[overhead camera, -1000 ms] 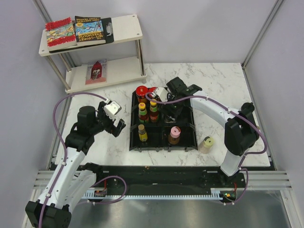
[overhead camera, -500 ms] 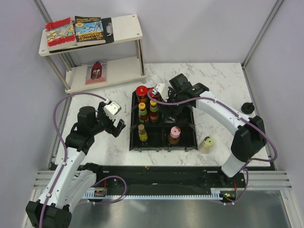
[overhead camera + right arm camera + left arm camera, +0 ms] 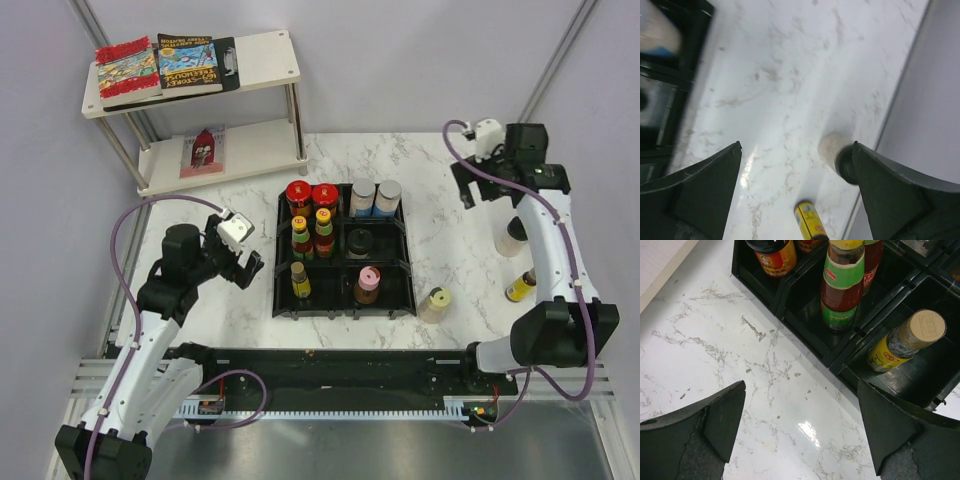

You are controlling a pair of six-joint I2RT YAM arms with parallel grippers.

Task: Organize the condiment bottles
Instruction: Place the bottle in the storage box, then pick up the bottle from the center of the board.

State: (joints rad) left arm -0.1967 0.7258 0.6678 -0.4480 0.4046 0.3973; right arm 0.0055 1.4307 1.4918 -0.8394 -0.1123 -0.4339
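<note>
The white jar's black cap is below my right gripper and to its right in the top view, so I will move that way and lower around it.
The condiment bottles stand mostly in the black tray (image 3: 342,302): two red-capped (image 3: 298,192), two silver-capped (image 3: 375,192), a black-capped jar (image 3: 360,240), a pink-capped one (image 3: 368,280). Three stand outside on the right: a cream-capped jar (image 3: 436,300), a white jar with black cap (image 3: 513,235), a yellow bottle (image 3: 520,285). My left gripper (image 3: 245,262) is open and empty just left of the tray (image 3: 805,345), facing a yellow bottle (image 3: 905,340). My right gripper (image 3: 468,188) is open and empty, high over the back right; the white jar (image 3: 832,149) and yellow bottle (image 3: 809,219) lie below it.
A white two-tier shelf (image 3: 270,60) with colourful books (image 3: 160,65) stands at the back left. Frame posts and grey walls (image 3: 590,150) close in the right side. The tray's corner shows blurred in the right wrist view (image 3: 660,75).
My right arm has swung from over the tray's back compartments out to the far right, empty, uncovering the silver-capped jars. The left arm has not moved.
</note>
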